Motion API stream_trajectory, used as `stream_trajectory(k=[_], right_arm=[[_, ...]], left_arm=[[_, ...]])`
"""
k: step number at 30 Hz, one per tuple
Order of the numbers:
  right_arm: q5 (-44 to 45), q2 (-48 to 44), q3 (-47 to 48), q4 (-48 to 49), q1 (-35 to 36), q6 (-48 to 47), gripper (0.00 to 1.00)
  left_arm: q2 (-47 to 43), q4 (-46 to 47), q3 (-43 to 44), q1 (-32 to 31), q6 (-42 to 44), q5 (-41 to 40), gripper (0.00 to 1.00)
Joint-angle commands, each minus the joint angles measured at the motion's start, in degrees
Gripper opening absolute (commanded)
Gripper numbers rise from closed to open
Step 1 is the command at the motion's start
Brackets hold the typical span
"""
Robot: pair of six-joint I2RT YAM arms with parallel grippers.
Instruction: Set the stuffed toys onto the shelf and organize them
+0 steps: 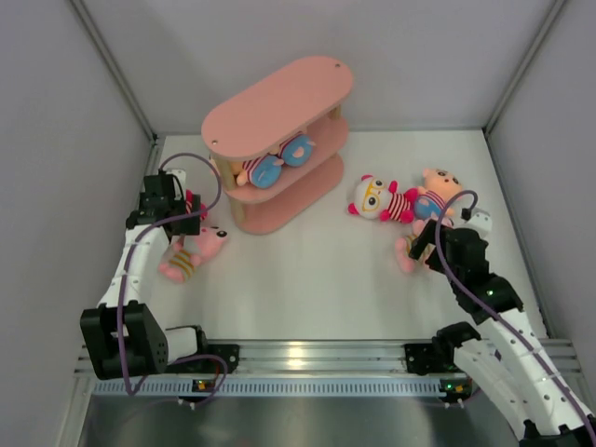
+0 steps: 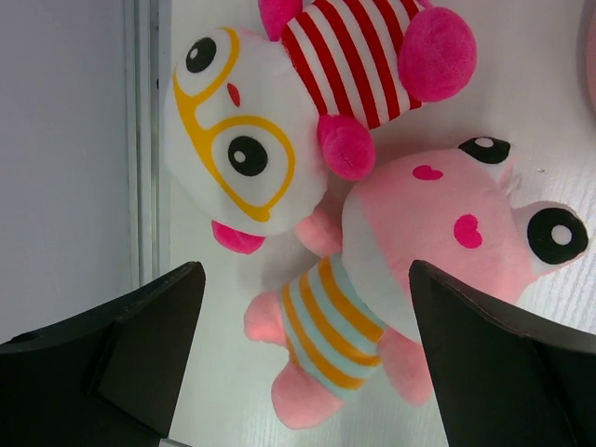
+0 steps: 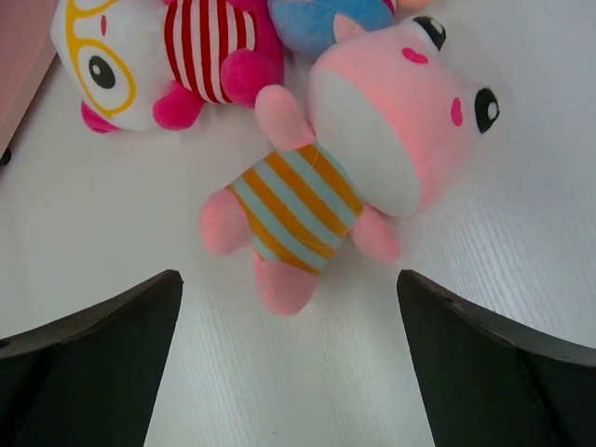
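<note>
My right gripper should next go down and move away from my base, to the toy's near leg, right next to the orange-and-teal striped belly [image 1: 413,246] [image 3: 297,207].
The pink three-tier shelf [image 1: 279,102] stands at the back, with two striped toys with blue trousers [image 1: 275,166] lying on its middle board. My left gripper [image 1: 184,226] is open above a pink toy with orange-blue stripes [image 1: 191,253] [image 2: 410,242] and a white toy with yellow glasses and red stripes [image 2: 242,121]; the pink toy's body lies between my open fingers [image 2: 307,372]. My right gripper [image 1: 424,244] [image 3: 289,372] is open just short of another pink orange-striped toy [image 3: 354,158]. A white red-striped toy [image 1: 380,199] [image 3: 140,56] and a pink-headed toy with blue [image 1: 438,191] lie beside it.
Grey enclosure walls close in the left, right and back; the left toys lie close to the left wall's rail [image 2: 144,140]. A corner of the shelf's base [image 3: 19,56] shows at the upper left of the right wrist view. An aluminium rail [image 1: 307,358] runs along the near edge.
</note>
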Motion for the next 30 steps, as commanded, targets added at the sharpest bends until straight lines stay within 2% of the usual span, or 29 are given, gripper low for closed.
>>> stream_trajectory(k=[1,6,9,10,14,21,24,25,27,28,30], right_arm=[[-1.69,2.03,-1.84,0.43,-0.66,8.99,0.99],[-3.18,6.15,-10.28,9.11,-0.66,21.83,0.99],[-1.87,8.52,-13.36,14.57,-0.66,25.71,0.95],[-1.34,9.14,-13.54,15.81,-0.66,25.73,0.91],[1.73,13.45,-11.0,18.19,-0.66,26.08,0.9],[-0.99,20.04,-9.68,23.46,-0.66,24.32,0.89],[-1.78,22.77,-9.06,25.48,-0.58,24.32,0.86],[-1.86,23.38,-8.89,26.01,-0.58,24.24,0.84],[-1.6,25.83,-8.27,27.5,-0.49,23.98,0.73],[-1.25,26.55,-7.92,27.51,-0.58,23.8,0.6],[0.15,28.04,-7.22,27.16,-0.49,22.66,0.43]], left_arm=[[-1.39,2.16,-0.13,0.09,-0.61,1.7,0.98],[-1.92,-0.03,-0.31,0.09,1.24,6.89,0.98],[-1.66,-0.12,-0.57,0.09,1.5,7.33,0.98],[-1.66,-0.12,-0.49,0.09,1.5,7.51,0.98],[-1.3,-0.3,-0.31,0.09,1.59,7.77,0.98],[-0.78,-0.56,-0.31,0.09,2.03,8.3,0.98],[-0.43,-0.56,-0.22,0.09,2.03,8.74,0.98],[-0.51,-0.56,-0.22,0.09,2.03,8.74,0.98],[-0.34,-0.56,-0.22,0.0,2.12,9.0,0.98],[-0.42,-0.65,-0.13,0.0,2.21,9.0,0.98],[-0.51,-0.91,-0.22,0.0,2.3,8.83,0.98]])
